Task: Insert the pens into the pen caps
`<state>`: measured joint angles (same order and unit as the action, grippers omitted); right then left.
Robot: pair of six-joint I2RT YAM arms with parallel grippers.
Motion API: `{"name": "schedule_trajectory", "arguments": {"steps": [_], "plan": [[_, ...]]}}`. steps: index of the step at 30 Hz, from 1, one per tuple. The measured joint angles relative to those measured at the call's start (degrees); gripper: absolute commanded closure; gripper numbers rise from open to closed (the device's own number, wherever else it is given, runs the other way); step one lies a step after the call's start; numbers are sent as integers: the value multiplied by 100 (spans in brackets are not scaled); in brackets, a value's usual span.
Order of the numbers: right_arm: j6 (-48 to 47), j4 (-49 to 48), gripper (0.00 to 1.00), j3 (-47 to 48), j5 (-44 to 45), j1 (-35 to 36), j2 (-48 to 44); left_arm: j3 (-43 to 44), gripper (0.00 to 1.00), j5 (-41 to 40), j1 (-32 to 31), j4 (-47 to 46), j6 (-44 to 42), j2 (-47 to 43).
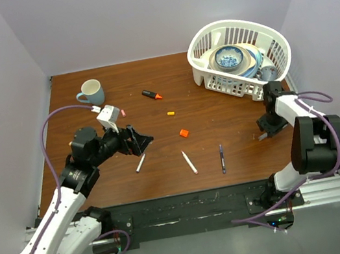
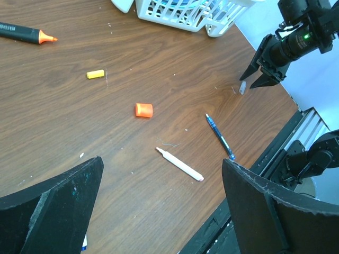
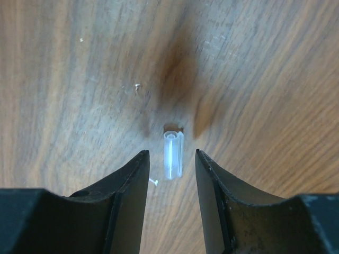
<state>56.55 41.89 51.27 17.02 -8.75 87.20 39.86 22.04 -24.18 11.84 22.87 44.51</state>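
I will move my left gripper past the white pen and down to close on the dark blue pen's middle [image 1: 222,159] [image 2: 221,138], as that pen lies uncapped on the tabletop.
My right gripper [image 1: 264,131] [image 3: 172,159] is open and low over the table, with a clear pen cap [image 3: 173,155] lying between its fingertips, untouched. The cap also shows in the left wrist view [image 2: 242,87]. My left gripper [image 1: 140,139] [image 2: 161,165] is open and empty above the table. A white pen [image 1: 190,162] [image 2: 180,164] and a dark blue pen [image 1: 222,158] [image 2: 220,137] lie near the front. A grey-white pen [image 1: 140,164] lies under the left gripper. An orange cap [image 1: 184,133] [image 2: 143,110], a yellow cap [image 1: 171,113] [image 2: 95,74] and a pink cap [image 1: 123,113] lie apart.
A black marker with an orange tip [image 1: 152,94] [image 2: 26,34] lies mid-back. A white basket [image 1: 235,86] with bowls stands at the back right, close behind the right arm. A pale mug [image 1: 91,91] stands at the back left.
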Motion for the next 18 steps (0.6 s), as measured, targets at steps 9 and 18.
{"name": "schedule_trajectory", "arguments": {"steps": [9, 18], "plan": [[26, -490, 70, -245, -37, 0, 181, 0, 2, -2, 0, 9, -15, 98], [-767, -1104, 84, -629, -181, 0, -170, 20, 10, -46, -7, 20, -105, 317]]}}
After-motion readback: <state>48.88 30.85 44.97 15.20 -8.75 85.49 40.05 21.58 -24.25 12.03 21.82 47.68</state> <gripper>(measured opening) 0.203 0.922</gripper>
